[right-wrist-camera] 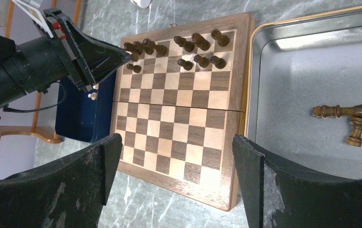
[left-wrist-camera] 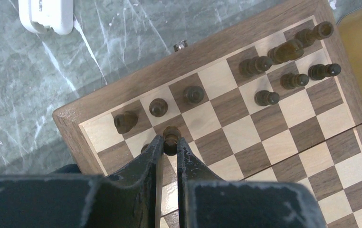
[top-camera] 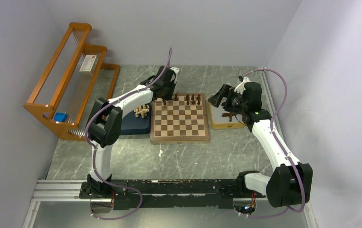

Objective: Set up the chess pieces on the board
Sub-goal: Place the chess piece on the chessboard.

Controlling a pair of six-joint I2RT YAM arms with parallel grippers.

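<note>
I should next lower the pawn in my left gripper upright onto the empty dark square (left-wrist-camera: 174,123) beside the standing pawn (top-camera: 170,103) below the gripper and let go, to continue the pawn row.
The board (top-camera: 179,135) lies mid-table, and several dark brown pieces (top-camera: 192,99) stand along its far rows. My left gripper (left-wrist-camera: 170,145) is shut on a dark pawn (left-wrist-camera: 171,134), holding it upright over the board's far left corner (left-wrist-camera: 89,128). Other dark pieces (left-wrist-camera: 159,107) stand close around it. My right gripper (right-wrist-camera: 174,175) is open and empty, high over the board's right side (right-wrist-camera: 169,123). Two dark pieces (right-wrist-camera: 350,114) lie in the yellow tray (right-wrist-camera: 307,71). Cream pieces (top-camera: 142,111) stand bunched on the dark blue tray (top-camera: 136,126).
A wooden rack (top-camera: 70,80) stands at the far left against the wall. A white block (left-wrist-camera: 46,16) sits on the marble beyond the board. A small pale thing (top-camera: 160,152) lies in front of the board. Walls close in the left, back and right.
</note>
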